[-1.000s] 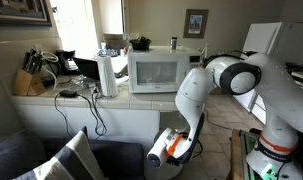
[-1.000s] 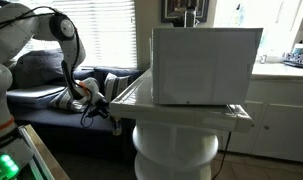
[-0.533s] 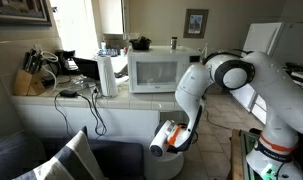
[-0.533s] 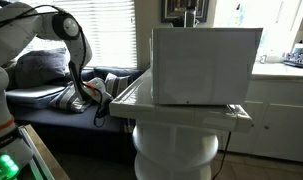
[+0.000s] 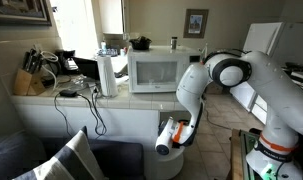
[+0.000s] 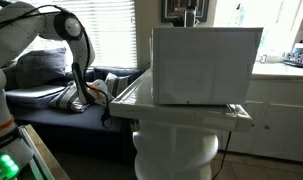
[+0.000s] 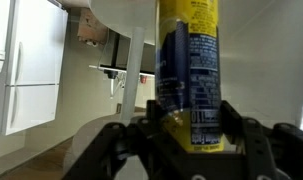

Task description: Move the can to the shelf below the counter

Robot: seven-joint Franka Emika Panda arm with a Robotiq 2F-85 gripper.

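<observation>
The can is already just above the white rounded shelf below the counter, so my gripper should next lower it slightly and then open to release it.
In the wrist view my gripper is shut on the can, a dark blue and yellow cylinder that stands upright between the two black fingers. In both exterior views the gripper hangs low beside the white counter, just under its top edge. The can is mostly hidden there, with only a bit of it showing under the counter's edge in the second view. The white rounded shelf bulges out under the counter's end, just below the gripper. The shelf shows beneath the gripper in the exterior view that faces the counter.
A white microwave stands on the counter, with a paper-towel roll, a knife block and cables beside it. A dark sofa with a pillow lies in front. White fridge doors show in the wrist view.
The gripper with the can has moved up a little and closer to the counter's end. Its grip on the can has not changed.
</observation>
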